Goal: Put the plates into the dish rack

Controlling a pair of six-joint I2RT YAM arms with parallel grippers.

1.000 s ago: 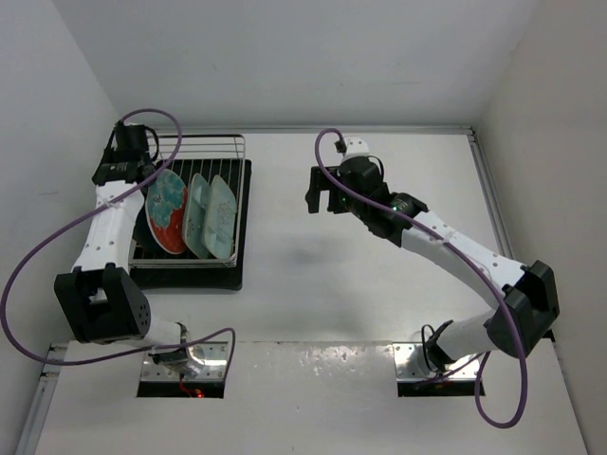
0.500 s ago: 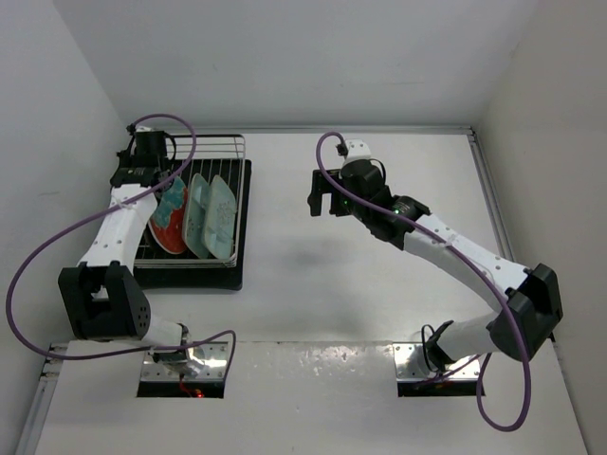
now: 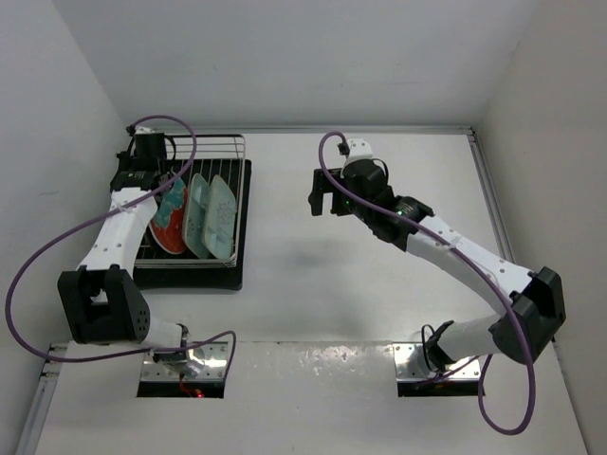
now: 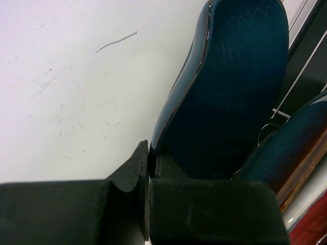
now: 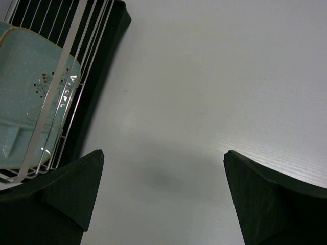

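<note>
The leaf plate [image 4: 230, 97] in my left gripper is over the rack's edge. It should move toward the dark teal plate next, then down into the rack.
My left gripper [image 4: 149, 153] is shut on the rim of the small dark-blue leaf plate [image 4: 230, 97] and holds it upright at the left side of the dish rack [image 3: 223, 144]. In the top view this gripper [image 3: 142, 182] is over the rack's back left part. The dark teal plate [image 4: 294, 148] stands just beside the leaf plate. The red patterned plate [image 3: 168, 216] and two pale mint plates [image 3: 196, 216] [image 3: 221, 216] stand in the rack. My right gripper [image 3: 322, 204] is open and empty above the bare table; its wrist view [image 5: 163, 168] shows a mint plate [image 5: 28, 102] behind the rack's wires.
The rack's black drip tray [image 3: 242, 270] lies at the table's left side, close to the left wall [image 3: 47, 190]. White table surface [image 3: 379, 284] stretches to the right of the tray. The tray's corner [image 5: 110, 46] shows in the right wrist view.
My left gripper has moved a little to the right and over the rack with the leaf plate in it. The right arm has barely moved.
</note>
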